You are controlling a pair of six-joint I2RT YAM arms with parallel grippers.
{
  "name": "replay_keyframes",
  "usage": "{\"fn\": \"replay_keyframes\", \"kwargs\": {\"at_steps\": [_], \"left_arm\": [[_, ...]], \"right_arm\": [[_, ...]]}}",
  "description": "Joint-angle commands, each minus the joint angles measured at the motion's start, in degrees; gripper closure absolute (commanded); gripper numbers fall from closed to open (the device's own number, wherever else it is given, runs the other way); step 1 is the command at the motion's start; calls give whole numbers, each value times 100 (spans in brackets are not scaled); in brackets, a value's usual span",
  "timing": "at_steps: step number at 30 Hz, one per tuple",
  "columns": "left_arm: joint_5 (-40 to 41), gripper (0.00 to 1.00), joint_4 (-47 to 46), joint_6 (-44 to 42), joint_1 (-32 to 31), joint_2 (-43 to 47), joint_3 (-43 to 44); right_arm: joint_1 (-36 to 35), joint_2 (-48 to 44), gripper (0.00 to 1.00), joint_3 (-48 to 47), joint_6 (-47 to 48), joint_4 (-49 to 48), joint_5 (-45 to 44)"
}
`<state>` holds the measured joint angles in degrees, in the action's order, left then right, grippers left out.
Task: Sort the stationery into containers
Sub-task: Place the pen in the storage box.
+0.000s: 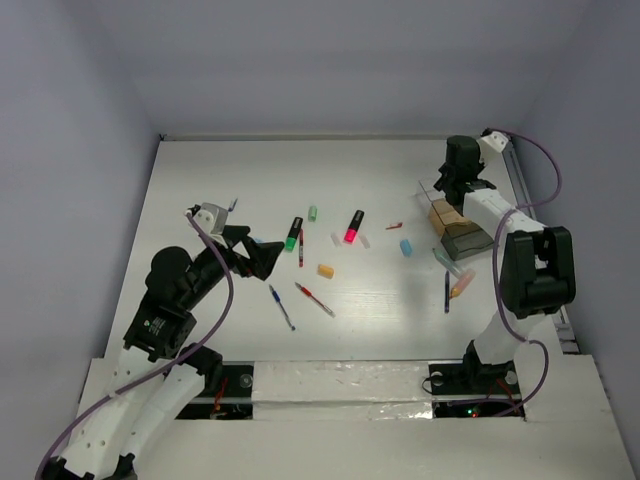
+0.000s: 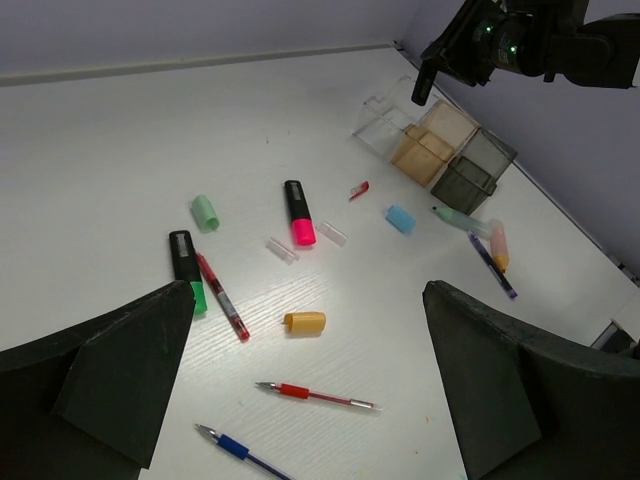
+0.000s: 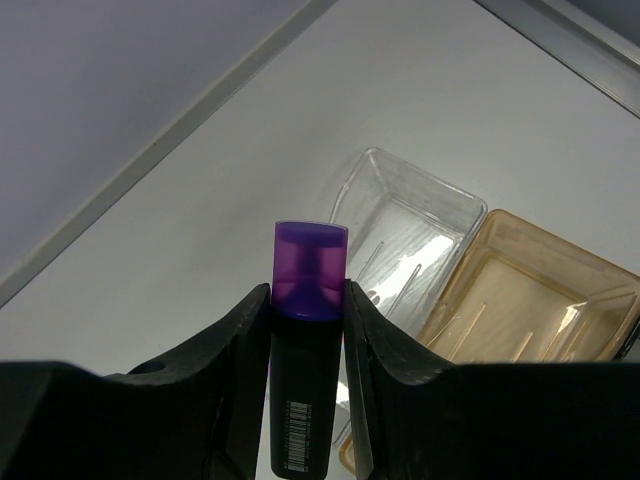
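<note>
Next, my right gripper comes down over the clear container's bottom and releases the purple-capped highlighter inside, as the clear container (image 3: pixel 410 228) stands open below the held highlighter.
My right gripper (image 3: pixel 308 292) is shut on a purple-capped highlighter (image 3: pixel 310 265) with a black body, held over the clear container (image 3: pixel 410 228). A tan container (image 3: pixel 530 290) sits beside the clear one. Spread on the table are a green highlighter (image 2: pixel 185 268), a pink highlighter (image 2: pixel 298 212), a red pen (image 2: pixel 315 395), a blue pen (image 2: pixel 240 450), an orange cap (image 2: pixel 304 322), a blue cap (image 2: pixel 401 219) and a green cap (image 2: pixel 204 213). My left gripper (image 2: pixel 308 300) hangs open above the orange cap and red pen, holding nothing.
A dark grey container (image 1: pixel 466 240) stands nearest me in the row of containers (image 1: pixel 450 213) at the right. A blue pen (image 1: pixel 446 292) and an orange marker (image 1: pixel 462 285) lie just in front of it. Grey walls enclose the table (image 1: pixel 230 180).
</note>
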<state>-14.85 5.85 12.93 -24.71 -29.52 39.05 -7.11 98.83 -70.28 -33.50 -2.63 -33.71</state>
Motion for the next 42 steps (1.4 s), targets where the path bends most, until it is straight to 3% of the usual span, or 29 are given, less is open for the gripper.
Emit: {"fn": "replay_keyframes", "kwargs": {"at_steps": [1,18,21,23,24,29,32,36,39,42], "left_arm": [[-97,1,-277,-62,-25,-45,217],[-114,1,-277,-98,-25,-116,226],[-114,1,-277,-98,-25,-116,235],[-114,1,-277,-98,-25,-116,235],[-114,1,-268,-98,-25,-116,235],[-88,1,-268,-89,-25,-107,235],[-97,1,-268,-97,-25,-107,235],[-97,1,-268,-89,-25,-89,235],[-27,1,-259,-63,27,-89,235],[105,1,-242,-1,28,-98,244]], "right_arm": [[43,206,84,-117,-200,-255,-408],[202,717,81,-249,-1053,-124,-337],[202,717,73,-135,-1080,-229,-294],[202,673,62,-83,-1080,-273,-276],[202,630,51,-39,-1019,-334,-215],[202,349,44,58,-817,-571,5],[202,32,43,15,-511,-589,137],[149,-328,44,-108,-26,-467,1057],[-403,-364,49,-442,527,165,2191],[-1308,-232,55,-610,932,755,2527]]}}
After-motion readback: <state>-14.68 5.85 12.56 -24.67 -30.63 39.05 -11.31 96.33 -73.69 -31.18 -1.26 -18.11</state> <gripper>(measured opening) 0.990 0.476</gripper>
